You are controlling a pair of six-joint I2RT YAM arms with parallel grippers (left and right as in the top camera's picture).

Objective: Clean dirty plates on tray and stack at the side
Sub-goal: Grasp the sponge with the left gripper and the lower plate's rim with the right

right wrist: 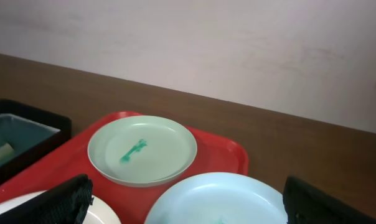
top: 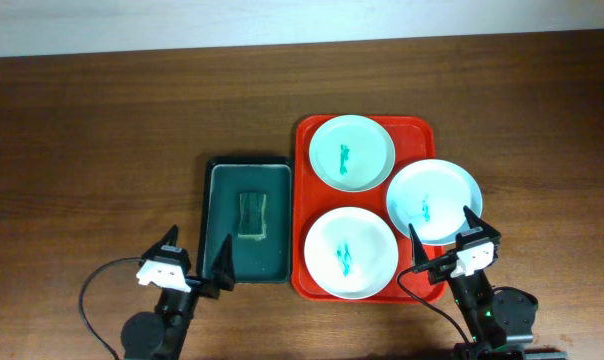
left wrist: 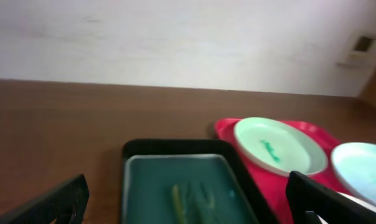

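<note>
Next, the right gripper tips downward, shifts left in the overhead view and lowers onto the near plate's closest rim (top: 396,250) (right wrist: 116,213), since bare tray there leaves finger room.
Three plates lie on the red tray (top: 310,135), each with a teal smear: a far plate (top: 352,152), a right plate (top: 434,199) overhanging the tray's right rim, and a near plate (top: 350,251). My right gripper (top: 444,233) is open and empty, just in front of the right plate (right wrist: 238,199); the far plate (right wrist: 142,150) shows beyond it on the tray (right wrist: 222,152). My left gripper (top: 196,253) is open and empty at the near end of the dark tray. In the left wrist view my fingers (left wrist: 188,205) frame it, with the far plate (left wrist: 278,146) to the right.
A dark green-black tray (top: 222,170) with a sponge (top: 252,215) lies left of the red tray, touching it. It shows blurred in the left wrist view (left wrist: 175,149). Bare wooden table (top: 102,140) extends left and behind. A pale wall runs along the table's far edge.
</note>
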